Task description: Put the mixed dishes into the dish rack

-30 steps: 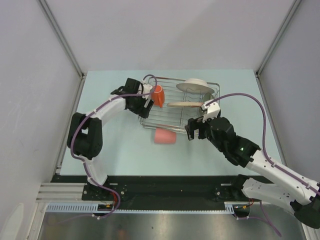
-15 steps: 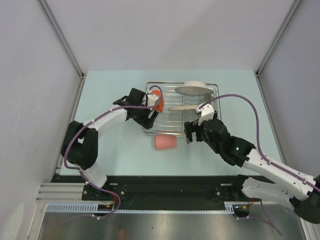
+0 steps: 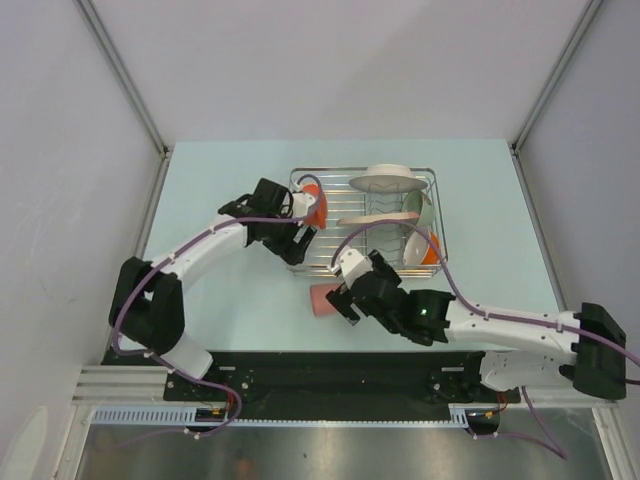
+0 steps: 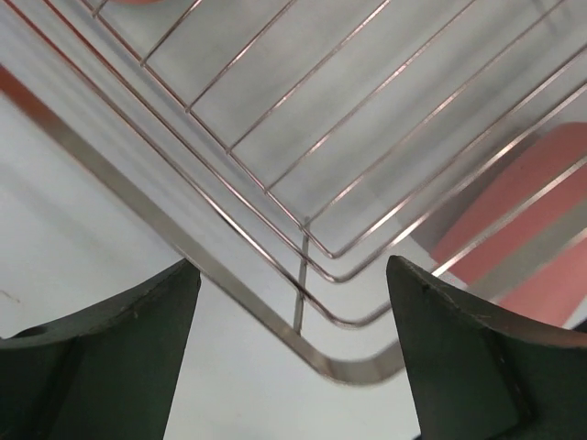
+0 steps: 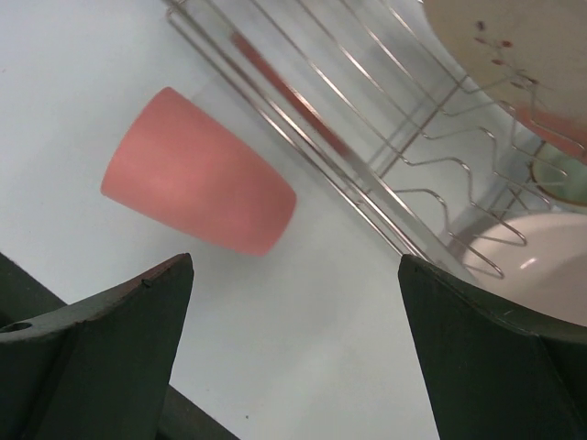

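I will move my right gripper to the left in the top view next, and down onto the rim of the pink tumbler's wide end [image 3: 314, 300] [image 5: 140, 144], which points away.
The dish rack [image 3: 365, 225] stands mid-table holding an orange cup [image 3: 315, 205] at its left end, an upturned white bowl [image 3: 385, 181], a whitish plate [image 3: 385, 215], a pale green bowl [image 3: 426, 210] and an orange bowl with a white inside [image 3: 424, 250]. The pink tumbler [image 3: 322, 298] lies on its side on the table in front of the rack. My right gripper [image 3: 346, 300] is open just right of it, and in the right wrist view the tumbler [image 5: 197, 186] lies beyond the left finger. My left gripper [image 3: 300, 240] hangs open over the rack's front-left corner [image 4: 312, 275].
Grey walls stand along the table's left, right and far sides. The right arm lies low across the near right of the table. The black base rail [image 3: 300, 370] runs along the near edge.
My right arm has swung left and down to the tumbler, which now lies a little nearer the front. My left gripper has moved a little nearer the front with the rack's corner.
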Robot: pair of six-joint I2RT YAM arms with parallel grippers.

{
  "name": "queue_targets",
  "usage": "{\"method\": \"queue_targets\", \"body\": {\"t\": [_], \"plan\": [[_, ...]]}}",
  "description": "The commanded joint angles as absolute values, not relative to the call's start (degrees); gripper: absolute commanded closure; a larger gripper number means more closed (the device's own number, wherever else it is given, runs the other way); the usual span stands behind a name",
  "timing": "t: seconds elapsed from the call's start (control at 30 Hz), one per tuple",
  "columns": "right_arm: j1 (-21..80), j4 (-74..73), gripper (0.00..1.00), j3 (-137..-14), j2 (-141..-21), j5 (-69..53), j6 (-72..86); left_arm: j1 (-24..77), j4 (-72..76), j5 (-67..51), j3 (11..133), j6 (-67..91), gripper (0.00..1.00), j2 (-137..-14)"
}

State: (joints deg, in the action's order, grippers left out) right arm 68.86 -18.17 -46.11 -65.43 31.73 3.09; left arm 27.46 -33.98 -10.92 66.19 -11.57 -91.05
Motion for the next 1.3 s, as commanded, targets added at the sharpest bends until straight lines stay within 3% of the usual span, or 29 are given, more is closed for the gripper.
{"method": "queue_targets", "body": {"t": [0.0, 0.3, 0.63, 0.83, 1.1, 1.27], "plan": [[72.8, -13.0, 0.00, -50.5, -70.6, 35.2, 0.2, 27.3, -39.3, -12.5, 70.6, -11.6, 0.12, -84.2], [78.2, -10.3, 0.00, -59.7, -84.2, 33.5, -3.8, 19.3, -40.3, -13.4, 71.3, -11.7, 0.11, -76.4], [76.7, -16.4, 0.04, -65.1, -97.8, 35.0, -1.7, 15.6, -38.1, -14.7, 66.9, -12.7, 0.11, -70.1], [75.7, -18.5, 0.19, -65.1, -103.0, 44.0, -0.3, 14.7, -37.8, -15.3, 66.5, -13.4, 0.11, -70.0], [76.3, -23.5, 0.34, -64.6, -100.8, 46.1, 4.6, 14.1, -37.4, -16.0, 66.8, -13.9, 0.11, -71.3], [78.0, -28.7, 0.52, -64.6, -98.6, 46.1, 8.8, 14.1, -37.4, -16.5, 67.0, -14.0, 0.11, -71.6]]}}
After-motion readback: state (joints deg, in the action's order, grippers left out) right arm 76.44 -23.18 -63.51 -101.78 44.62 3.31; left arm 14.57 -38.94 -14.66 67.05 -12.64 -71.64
